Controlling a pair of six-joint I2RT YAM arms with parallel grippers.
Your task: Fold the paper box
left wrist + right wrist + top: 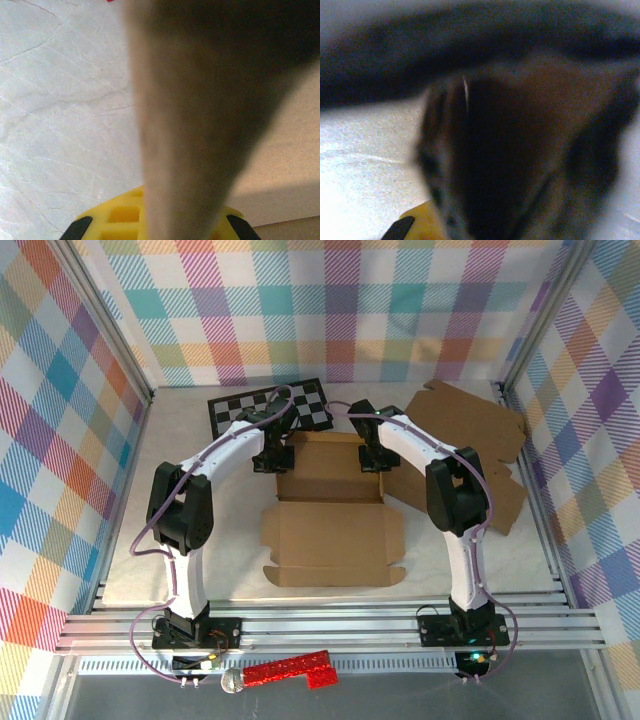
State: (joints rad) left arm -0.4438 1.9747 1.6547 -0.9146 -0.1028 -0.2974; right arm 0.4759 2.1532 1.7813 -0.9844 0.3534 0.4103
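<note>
The yellow fingers of my left gripper still pinch the box's cardboard side, so next the gripper will swing outward toward the checkerboard's near edge [318,427] and turn before it releases that side.
The paper box [335,535] lies as brown cardboard in the middle of the table, its near panel flat and its far part raised into walls. At the far left wall, my left gripper [272,458] is shut on a side flap. In the left wrist view that flap [200,100] rises between the yellow fingers [115,215] of the left gripper [167,222]. My right gripper [374,458] sits at the far right wall. Dark, blurred cardboard [520,150] covers the right gripper [485,220] in the right wrist view, pinched beside one yellow finger [417,222].
A black and white checkerboard [270,405] lies behind the box. Spare flat cardboard sheets [470,425] are stacked at the back right. A red glittery object [290,670] rests on the rails in front of the arm bases. Plaid walls enclose the table [60,100].
</note>
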